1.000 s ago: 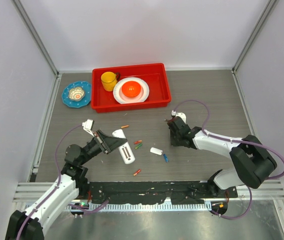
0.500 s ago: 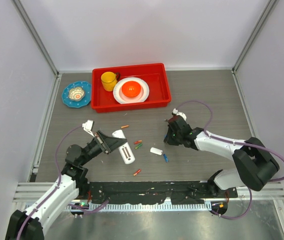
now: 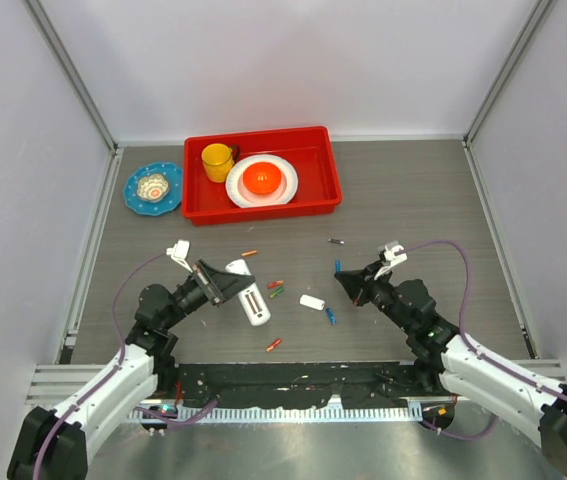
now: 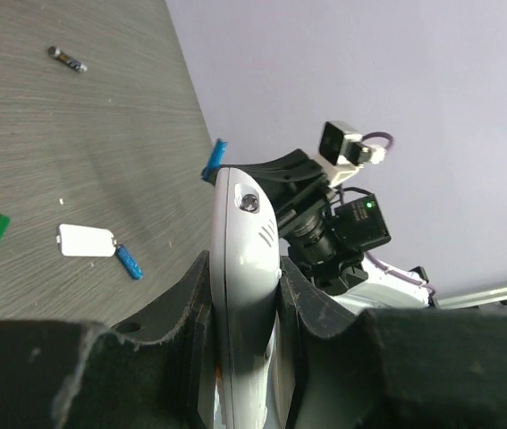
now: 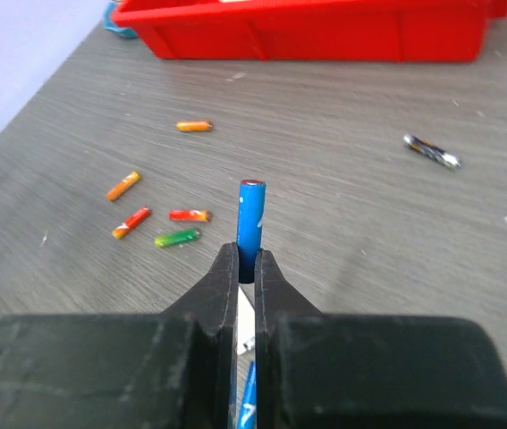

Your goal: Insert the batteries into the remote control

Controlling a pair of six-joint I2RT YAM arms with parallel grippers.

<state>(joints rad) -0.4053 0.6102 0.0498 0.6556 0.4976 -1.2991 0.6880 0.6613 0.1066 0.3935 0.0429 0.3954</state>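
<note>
My right gripper turns its fingers down next and lowers them to release the blue battery on the bare tabletop (image 5: 351, 275) beside the back cover, lying below it.
My left gripper (image 3: 227, 286) is shut on the white remote control (image 3: 250, 300) and holds it tilted over the table; the left wrist view shows the remote (image 4: 244, 259) edge-on between the pads. My right gripper (image 3: 345, 282) is shut on a blue battery (image 3: 338, 267), which stands out past the fingertips in the right wrist view (image 5: 251, 219), a short way right of the remote. The white back cover (image 3: 312, 301) and a second blue battery (image 3: 330, 316) lie between the grippers. Several orange, red and green batteries (image 3: 276, 289) lie loose on the table.
A small dark grey battery (image 3: 336, 241) lies beyond the right gripper. A red tray (image 3: 263, 213) at the back holds a yellow cup (image 3: 217, 160) and a white plate with an orange bowl (image 3: 261, 180). A blue plate (image 3: 153, 188) sits left of it.
My right arm has drawn back toward the near right with the blue battery raised in its fingers, leaving the dark battery uncovered on the table. The left gripper and remote have hardly moved.
</note>
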